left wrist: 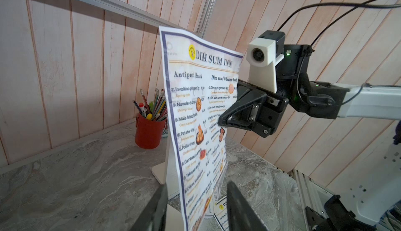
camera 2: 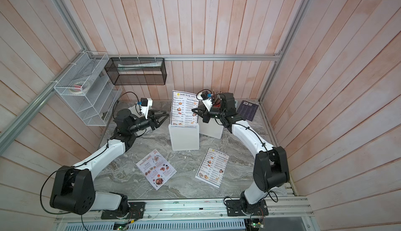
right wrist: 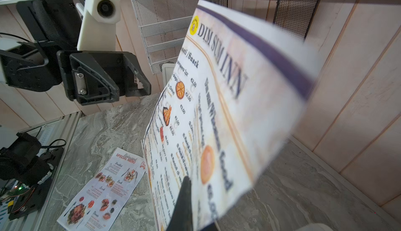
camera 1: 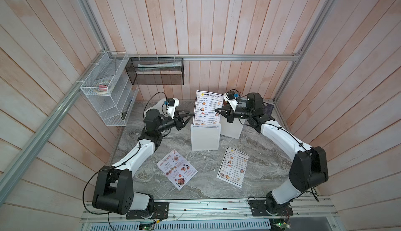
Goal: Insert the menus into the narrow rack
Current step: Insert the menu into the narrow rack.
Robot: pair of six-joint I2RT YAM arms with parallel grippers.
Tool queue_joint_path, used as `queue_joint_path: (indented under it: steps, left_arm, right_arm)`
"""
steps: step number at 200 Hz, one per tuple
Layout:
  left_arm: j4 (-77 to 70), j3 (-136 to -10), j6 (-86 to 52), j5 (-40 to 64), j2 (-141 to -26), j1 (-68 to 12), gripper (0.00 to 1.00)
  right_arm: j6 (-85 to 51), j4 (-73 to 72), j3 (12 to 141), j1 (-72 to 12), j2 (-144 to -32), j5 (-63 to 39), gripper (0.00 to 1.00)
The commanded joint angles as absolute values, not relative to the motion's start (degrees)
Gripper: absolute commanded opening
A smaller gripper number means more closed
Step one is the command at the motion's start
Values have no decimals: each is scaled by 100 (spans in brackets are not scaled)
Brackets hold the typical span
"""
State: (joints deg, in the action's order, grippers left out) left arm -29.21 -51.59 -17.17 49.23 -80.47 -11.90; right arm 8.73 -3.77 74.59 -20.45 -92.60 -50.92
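My right gripper is above the narrow rack's open top (camera 1: 206,125), so it should come down to slide the menu into it and release the menu's edge.
A white, dark-bordered DIM SUM INN menu (camera 1: 207,107) (left wrist: 195,110) (right wrist: 227,110) stands upright with its lower end in the narrow white rack (camera 1: 205,137) (camera 2: 184,137). My right gripper (camera 1: 216,110) (camera 2: 193,111) (right wrist: 193,208) is shut on that menu's right edge. My left gripper (camera 1: 190,116) (camera 2: 167,114) (left wrist: 199,210) is open, its fingers (left wrist: 160,210) just short of the sheet's left edge. A second DIM SUM INN menu (camera 1: 233,167) (camera 2: 212,167) and the colourful Special Menu (camera 1: 176,169) (right wrist: 106,188) lie flat in front of the rack.
A second white box (camera 1: 232,129) stands behind the rack to its right, with a red pencil cup (left wrist: 148,132) near it. A dark purple booklet (camera 1: 268,108) lies at the back right. White wire shelves (camera 1: 106,89) and a black mesh basket (camera 1: 155,71) hang on the walls.
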Motion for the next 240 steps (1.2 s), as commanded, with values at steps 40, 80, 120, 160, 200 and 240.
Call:
queue_joint_path:
  steps: [40, 80, 120, 160, 200, 240]
  left_arm:
    - [-2865, -5151, -1671, 4981, -8061, -1191, 46]
    - [-2872, -5143, -1666, 4976, -8073, -1195, 46]
    - [-2856, -5163, -1666, 4996, -8112, -1204, 47]
    - [-2847, -5174, -1668, 5013, -8103, -1204, 47]
    - [-2839, -5155, -1644, 5016, -8098, -1201, 47]
    - [-2839, -5159, -1636, 5018, -8117, -1212, 47]
  right_arm:
    - [1283, 141, 7593, -2118, -9374, -4809, 0]
    - [1339, 132, 7526, -2125, -9247, -4763, 0]
    - [1362, 77, 7462, -2057, -9124, -4763, 0]
    - [1355, 116, 7515, -2025, -9147, -5058, 0]
    - [1467, 152, 7421, -2092, -9198, -4968, 0]
    - [1373, -244, 7025, -2082, -9086, -5081, 0]
